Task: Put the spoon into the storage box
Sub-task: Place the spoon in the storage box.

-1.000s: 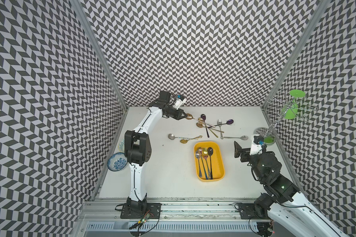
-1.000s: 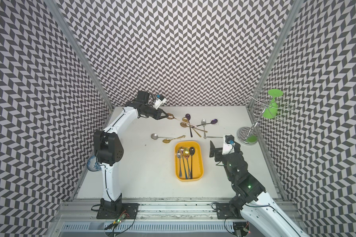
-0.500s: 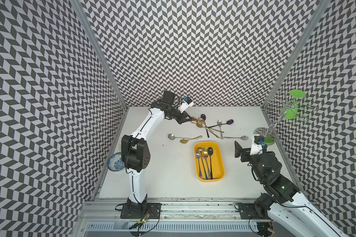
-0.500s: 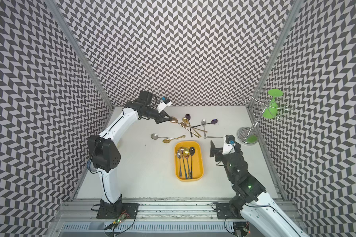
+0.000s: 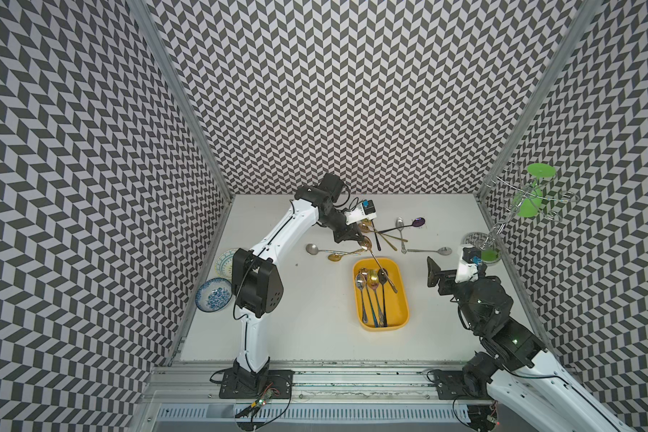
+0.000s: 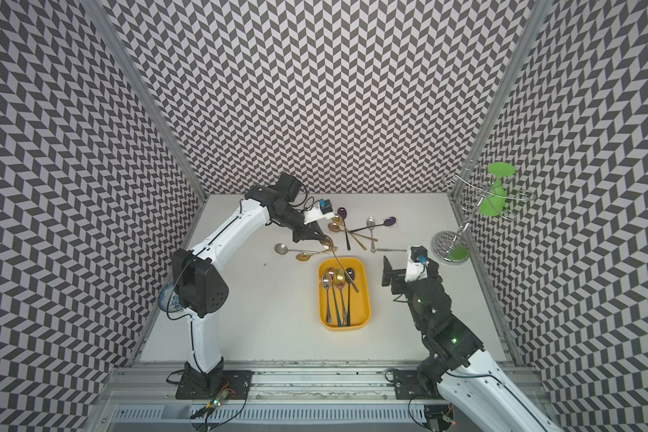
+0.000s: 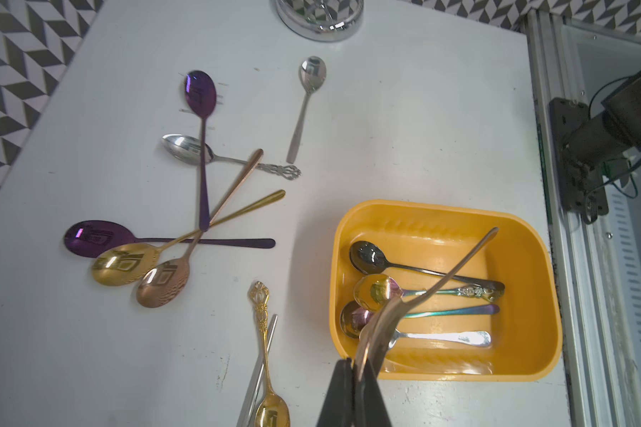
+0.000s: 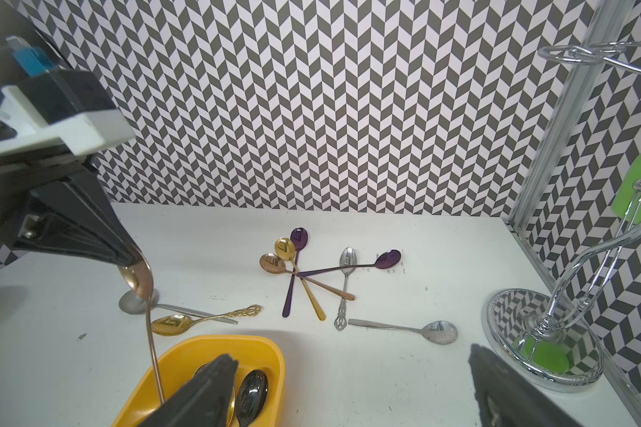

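My left gripper should next go down and back over the box's far end, which is below it and nearer my base, to let go of the rose-gold spoon.
My left gripper is shut on the bowl of a rose-gold spoon. It holds it in the air at the far end of the yellow storage box. The spoon's handle slants down over the box. Several spoons lie inside: black, rainbow and silver. My right gripper stands open and holds nothing, just right of the box.
Several crossed purple and gold spoons lie behind the box. A silver spoon lies to its right. A silver and a gold spoon lie left of it. A chrome rack with a green cup stands far right. Patterned plates sit at the left edge.
My left arm has carried the rose-gold spoon from the back of the table toward the box; its handle now hangs over the box. The right arm has not moved.
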